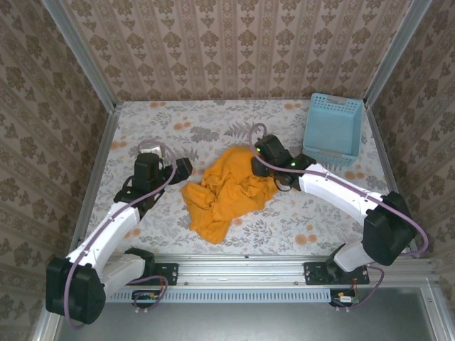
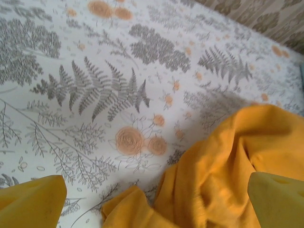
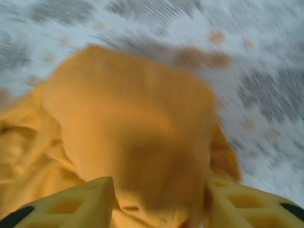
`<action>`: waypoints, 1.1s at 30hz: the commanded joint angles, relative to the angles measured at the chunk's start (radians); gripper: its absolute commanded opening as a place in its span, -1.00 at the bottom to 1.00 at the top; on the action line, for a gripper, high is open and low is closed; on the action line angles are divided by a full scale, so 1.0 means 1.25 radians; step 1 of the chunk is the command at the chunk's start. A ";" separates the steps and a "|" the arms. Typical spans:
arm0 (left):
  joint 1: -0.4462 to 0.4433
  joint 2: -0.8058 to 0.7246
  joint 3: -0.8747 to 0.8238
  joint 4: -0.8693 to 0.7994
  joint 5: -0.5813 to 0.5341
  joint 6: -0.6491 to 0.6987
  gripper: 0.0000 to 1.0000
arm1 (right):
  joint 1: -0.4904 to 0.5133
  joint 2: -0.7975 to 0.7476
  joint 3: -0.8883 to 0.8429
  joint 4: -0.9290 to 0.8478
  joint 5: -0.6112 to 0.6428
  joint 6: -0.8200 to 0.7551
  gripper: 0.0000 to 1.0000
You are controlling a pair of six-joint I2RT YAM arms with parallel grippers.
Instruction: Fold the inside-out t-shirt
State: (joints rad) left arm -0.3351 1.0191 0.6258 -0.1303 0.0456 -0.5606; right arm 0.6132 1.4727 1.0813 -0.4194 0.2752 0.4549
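My left gripper will next move down and come back onto the bunched edge of the t-shirt, because that edge is below the open fingers and closer to my base.
The inside-out t-shirt (image 1: 229, 190) lies crumpled in an orange-yellow heap at the middle of the table. My left gripper (image 1: 182, 169) hovers at the heap's left edge. In the left wrist view its yellow fingers (image 2: 33, 205) stand wide apart and open, with a fold of the t-shirt (image 2: 223, 171) lying below and between them, untouched. My right gripper (image 1: 268, 153) is at the heap's far right corner. In the right wrist view, the right gripper (image 3: 159, 209) has a thick bunch of the t-shirt (image 3: 133, 123) bulging up between its fingers (image 3: 76, 205), which press it from both sides.
A light blue lattice basket (image 1: 333, 128) stands at the back right, close to the right arm's forearm. The floral tablecloth (image 1: 178, 121) is bare behind and to the left of the shirt. Patterned walls with metal posts (image 1: 78, 53) close in the table.
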 commanded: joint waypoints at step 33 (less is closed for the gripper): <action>-0.156 0.173 0.096 -0.058 0.000 0.035 -0.87 | -0.032 0.075 -0.019 0.015 -0.106 0.073 -0.70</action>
State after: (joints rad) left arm -0.5636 1.2919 0.6979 -0.1806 0.0490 -0.5301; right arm 0.5686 1.6215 1.0145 -0.3321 0.0826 0.5732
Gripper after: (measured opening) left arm 0.077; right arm 0.172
